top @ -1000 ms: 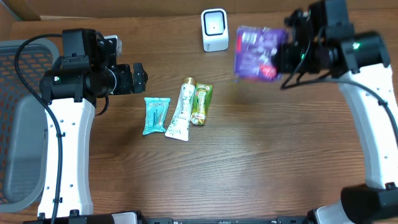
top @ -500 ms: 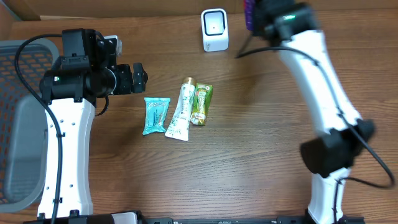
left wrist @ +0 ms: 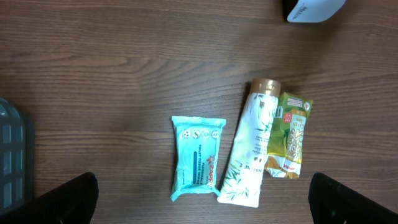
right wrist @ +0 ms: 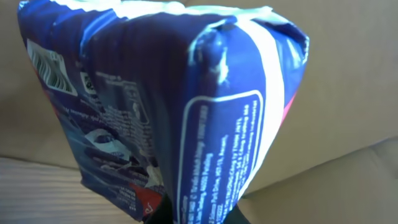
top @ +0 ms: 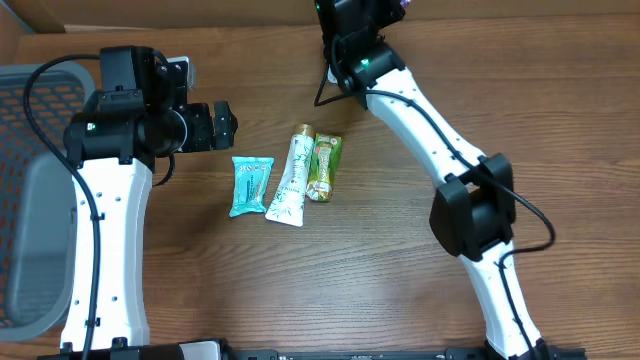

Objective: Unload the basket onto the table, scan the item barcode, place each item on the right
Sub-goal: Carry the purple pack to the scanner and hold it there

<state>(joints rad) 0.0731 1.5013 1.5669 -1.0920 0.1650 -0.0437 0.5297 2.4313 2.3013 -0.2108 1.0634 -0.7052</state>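
My right gripper is above the scanner (left wrist: 314, 7), and bare tabletop is to its right in the overhead view, so next it needs to let the scanner read the packet, then go right, back and down to release the packet.
My right gripper (right wrist: 199, 214) is shut on the lower edge of a blue and purple pack of sanitary pads (right wrist: 161, 106), which fills the right wrist view with a barcode (right wrist: 50, 65) at its upper left. Overhead, only a purple corner of the packet (top: 402, 5) shows at the top edge, and the right arm (top: 400, 95) reaches across where the white scanner stands. A corner of that scanner (left wrist: 314, 7) shows in the left wrist view. My left gripper (top: 215, 127) hangs open above the table, left of the lying items.
A teal wipes pack (top: 250, 186), a white tube (top: 291, 178) and a green-yellow sachet (top: 323, 167) lie side by side mid-table. A grey mesh basket (top: 30, 200) stands at the left edge. A cardboard wall runs along the back.
The right arm has swung from the right side to the top centre, carrying the packet leftwards to the scanner. The left arm and the lying items have not moved.
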